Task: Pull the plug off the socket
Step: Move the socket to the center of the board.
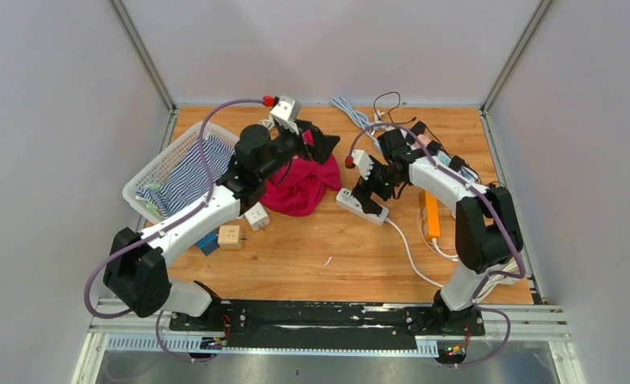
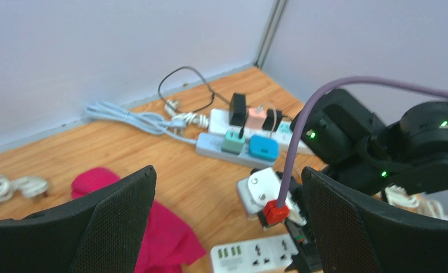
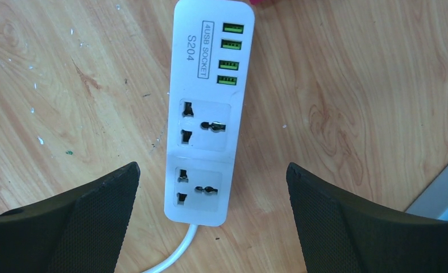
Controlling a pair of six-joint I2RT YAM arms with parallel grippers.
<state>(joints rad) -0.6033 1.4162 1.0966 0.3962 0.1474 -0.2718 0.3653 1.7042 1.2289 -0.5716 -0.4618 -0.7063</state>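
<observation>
My right gripper will move down and close across the white power strip's socket end [image 1: 368,215] [image 3: 202,157] below it. The open fingers are already on either side of both long sides of the power strip.
A white power strip [image 3: 204,114] with two empty sockets and green USB ports lies flat on the wooden table [image 3: 352,85], its cord running toward me. My right gripper [image 3: 211,169] hangs open above it, one finger on either side, touching nothing. In the top view that strip [image 1: 362,206] lies just under the right gripper [image 1: 373,190]. Farther back, a black plug [image 2: 237,109], a pink one [image 2: 257,118], a teal one [image 2: 233,142] and a blue one [image 2: 264,148] sit in two other strips [image 2: 211,147]. My left gripper [image 2: 227,173] is open and empty above the red cloth [image 2: 153,227].
A white basket [image 1: 148,180] with striped cloth stands at the left. Two loose adapters [image 1: 257,216] [image 1: 230,236] lie in front of the red cloth [image 1: 300,186]. An orange bar [image 1: 432,214] and cords lie at the right. Coiled cables [image 1: 348,110] rest along the back wall.
</observation>
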